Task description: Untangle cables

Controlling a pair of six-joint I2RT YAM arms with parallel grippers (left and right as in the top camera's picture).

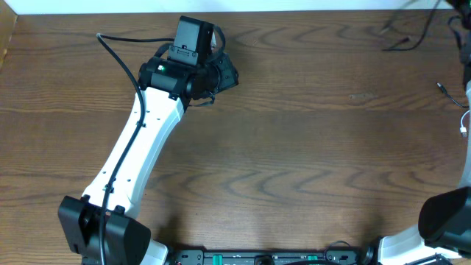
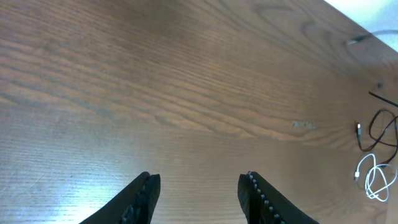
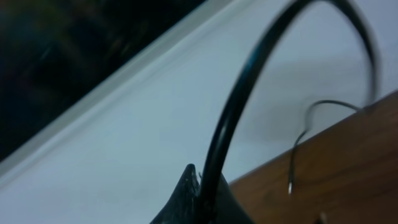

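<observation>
My right gripper tips downward toward the wood by the table's far edge next and releases the black cable, since that wood lies below the gripper.
The white cable lies in small loops at the far right of the table, and its end shows at the overhead's right edge. The black cable lies just behind it, with a plug end in the overhead view. My left gripper is open and empty, high over bare wood at the back middle, far from both cables. My right gripper is shut on a black cable that arcs up from its fingers. This gripper is outside the overhead view.
The held black cable hangs down at the back right near the table's far edge. Another thin black end hangs over the wood in the right wrist view. The right arm's base stands at the front right. A white wall lies behind the table.
</observation>
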